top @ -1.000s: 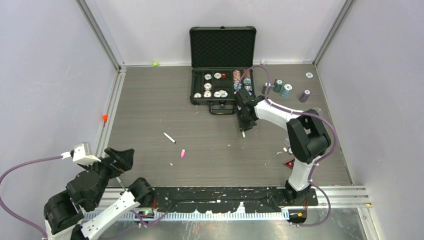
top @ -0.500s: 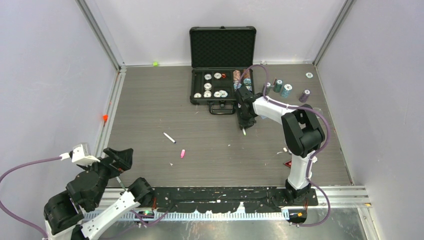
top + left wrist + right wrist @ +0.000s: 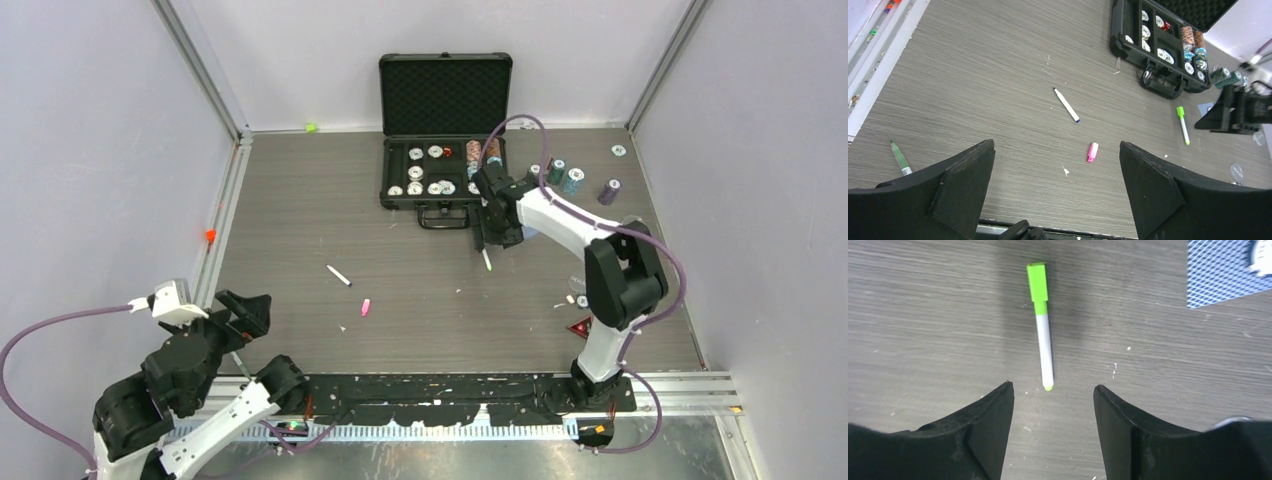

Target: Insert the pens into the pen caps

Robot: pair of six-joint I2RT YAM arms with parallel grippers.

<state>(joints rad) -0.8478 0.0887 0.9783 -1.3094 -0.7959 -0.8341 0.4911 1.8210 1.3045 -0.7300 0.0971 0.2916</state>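
My right gripper moves to the left in the top view and down onto the blue end (image 3: 346,282) of the mid-table white pen next. That pen's dark tip lies bare.
A white pen with a neon green cap on it (image 3: 1043,340) lies flat on the table, free, just beyond the fingertips of my right gripper (image 3: 1052,387), which is open and empty. The top view shows this pen (image 3: 487,260) below the right gripper (image 3: 482,238), near the case. Mid-table lie a white pen with a dark tip (image 3: 1066,105) and a loose pink cap (image 3: 1092,152). A greenish pen (image 3: 899,157) rests near the left edge. My left gripper (image 3: 1056,145) hangs wide open and empty over the near left of the table, short of the pink cap.
An open black case (image 3: 445,100) with poker chips stands at the back. Chip stacks (image 3: 565,178) sit to its right. A red triangular token (image 3: 579,326) lies by the right arm's base. A blue patterned card (image 3: 1218,275) lies right of the capped pen.
The right gripper has opened and let go of the green-capped pen, which now lies on the table. The left arm has shifted slightly and stays open.
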